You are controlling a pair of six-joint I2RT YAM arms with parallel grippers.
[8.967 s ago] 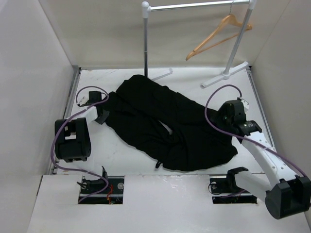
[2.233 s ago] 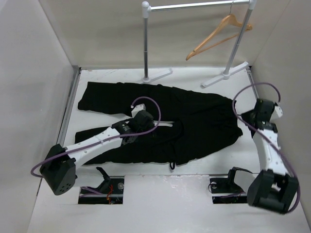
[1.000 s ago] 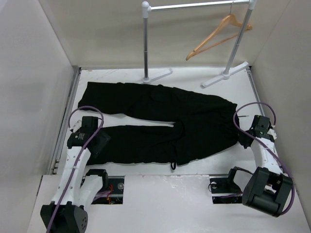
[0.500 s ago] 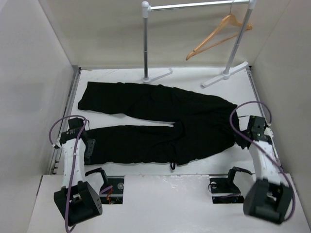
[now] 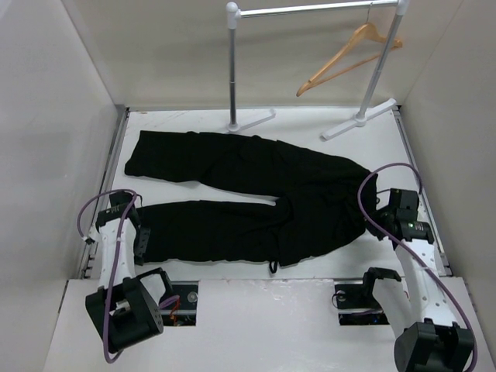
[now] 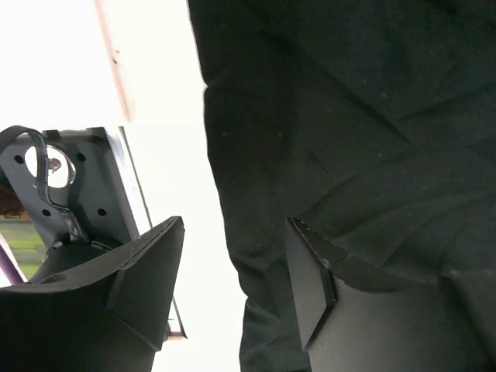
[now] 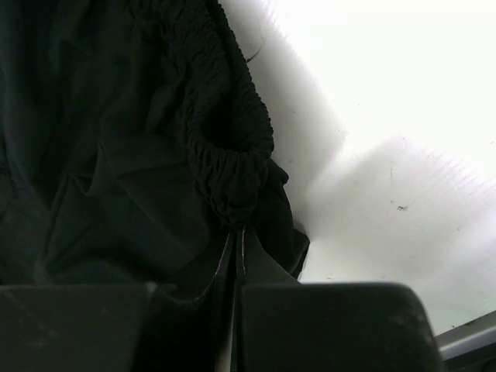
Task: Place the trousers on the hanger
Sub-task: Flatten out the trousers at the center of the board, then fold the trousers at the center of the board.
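Next, my right gripper lifts the waistband's near end outward over the waistband's far end (image 5: 366, 170), which lies outward of it, and releases, as the trousers' legs lie apart.
The black trousers (image 5: 256, 178) lie spread flat on the white table (image 5: 194, 120), both legs pointing left and the waistband at the right. My left gripper (image 5: 144, 239) (image 6: 235, 232) is open at the cuff end of the near leg. One finger is over bare table and the other over the fabric (image 6: 349, 116). My right gripper (image 5: 377, 208) (image 7: 236, 236) is shut on the gathered elastic waistband (image 7: 232, 155). The tan wooden hanger (image 5: 349, 54) hangs tilted from the rail at the back right, far from both grippers.
The grey rail stand (image 5: 232, 70) has its feet on the table's far edge, just behind the trousers. White walls enclose the left, right and back. A raised white shelf (image 5: 263, 325) with the arm mounts runs along the near edge.
Over the last second my left gripper slid out to the near leg's cuff end and its jaws began to close. My right gripper, now shut on the waistband, shifted slightly toward the near edge.
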